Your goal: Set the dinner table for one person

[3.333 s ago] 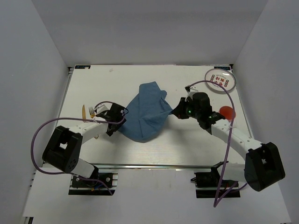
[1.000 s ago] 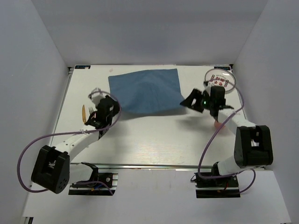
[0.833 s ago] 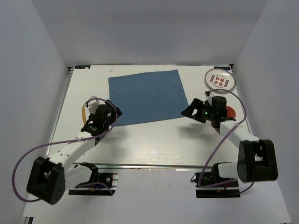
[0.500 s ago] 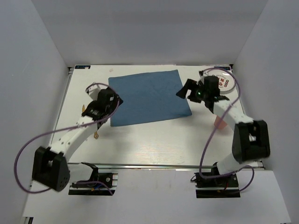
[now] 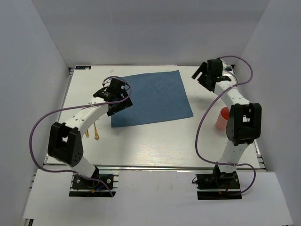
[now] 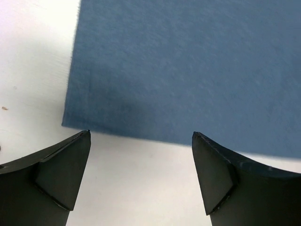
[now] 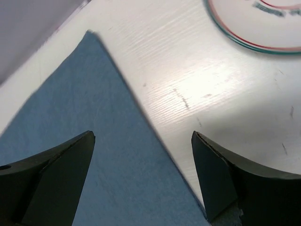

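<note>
The placemat (image 5: 150, 98) is bare, so the robot's right gripper should swing sideways and down next, onto the plate's near rim, which is to the gripper's right in the top view.
The dinner table (image 5: 155, 146) is a white tabletop. A blue placemat (image 5: 150, 98) lies spread flat on its far middle. My left gripper (image 5: 123, 100) hovers open over the mat's left side. In the left wrist view the left gripper (image 6: 141, 135) has nothing between its fingers, and the placemat (image 6: 188, 61) shows its near-left corner. My right gripper (image 5: 200, 73) is open above the table, just off the mat's far-right corner. The right wrist view shows the right gripper (image 7: 142, 136) empty over the edge of the placemat (image 7: 70, 122).
A pink cup (image 5: 222, 118) stands at the right, beside the right arm. Gold cutlery (image 5: 96, 133) lies left of the mat. A round plate (image 7: 263, 23) with a coloured rim sits at the far right; the right arm hides it from above. A silver rail (image 5: 155, 165) runs along the near edge.
The placemat was stretched between both grippers and now lies flat and free. Both grippers have opened wide. The right arm has swung to the far right, and the left has moved over the mat's left side.
</note>
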Robot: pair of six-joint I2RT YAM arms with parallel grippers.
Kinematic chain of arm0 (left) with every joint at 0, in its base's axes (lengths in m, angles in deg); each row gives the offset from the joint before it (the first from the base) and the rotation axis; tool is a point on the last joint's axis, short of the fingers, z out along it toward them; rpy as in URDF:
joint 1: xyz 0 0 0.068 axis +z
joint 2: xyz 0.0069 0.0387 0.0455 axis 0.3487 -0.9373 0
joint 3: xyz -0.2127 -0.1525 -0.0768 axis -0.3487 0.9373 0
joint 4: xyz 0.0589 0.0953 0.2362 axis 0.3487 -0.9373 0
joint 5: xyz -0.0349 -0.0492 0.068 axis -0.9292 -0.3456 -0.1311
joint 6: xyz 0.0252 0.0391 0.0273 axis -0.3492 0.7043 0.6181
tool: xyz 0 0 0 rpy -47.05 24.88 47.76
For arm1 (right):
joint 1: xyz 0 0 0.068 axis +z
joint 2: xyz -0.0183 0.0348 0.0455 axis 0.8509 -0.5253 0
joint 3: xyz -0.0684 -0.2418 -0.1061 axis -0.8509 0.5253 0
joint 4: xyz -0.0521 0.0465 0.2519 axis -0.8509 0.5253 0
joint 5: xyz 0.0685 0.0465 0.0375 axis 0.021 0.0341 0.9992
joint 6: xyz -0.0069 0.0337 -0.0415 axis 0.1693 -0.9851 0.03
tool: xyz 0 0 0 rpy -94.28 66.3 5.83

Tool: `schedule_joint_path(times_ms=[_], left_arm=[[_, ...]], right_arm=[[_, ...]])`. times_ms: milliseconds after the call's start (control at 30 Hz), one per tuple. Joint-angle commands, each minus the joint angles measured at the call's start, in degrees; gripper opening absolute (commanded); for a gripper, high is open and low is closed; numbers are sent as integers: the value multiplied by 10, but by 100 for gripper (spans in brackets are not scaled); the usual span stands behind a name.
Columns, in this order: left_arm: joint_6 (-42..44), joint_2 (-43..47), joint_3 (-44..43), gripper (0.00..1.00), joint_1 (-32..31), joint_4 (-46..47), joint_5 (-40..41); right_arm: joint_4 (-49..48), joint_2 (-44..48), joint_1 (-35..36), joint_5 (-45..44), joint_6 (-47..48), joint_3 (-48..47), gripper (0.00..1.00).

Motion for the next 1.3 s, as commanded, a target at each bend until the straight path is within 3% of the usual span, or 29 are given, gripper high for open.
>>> schedule_joint_path(times_ms=[0, 133, 233, 400, 600, 933, 1033, 1267], left_arm=[[49, 105, 5, 98, -3, -7, -84], [115, 178, 16, 98, 2, -20, -153], [167, 224, 18, 98, -3, -39, -153], [198, 269, 73, 98, 3, -27, -97], [184, 314, 99, 98, 8, -15, -63], [178, 344, 111, 98, 8, -9, -46], [178, 341, 111, 98, 8, -7, -51], [178, 346, 114, 98, 8, -3, -50]], right_arm=[[-21, 8, -37, -4, -129, 42, 89], [3, 4, -68, -74, -211, 39, 89], [12, -2, -99, -95, -271, 35, 89], [-7, -36, -130, -77, -290, 3, 89], [48, -123, -156, -60, -324, -69, 86], [47, -179, -166, -49, -352, -90, 80], [32, -189, -168, -47, -354, -87, 71], [29, -214, -173, -47, -356, -97, 62]])
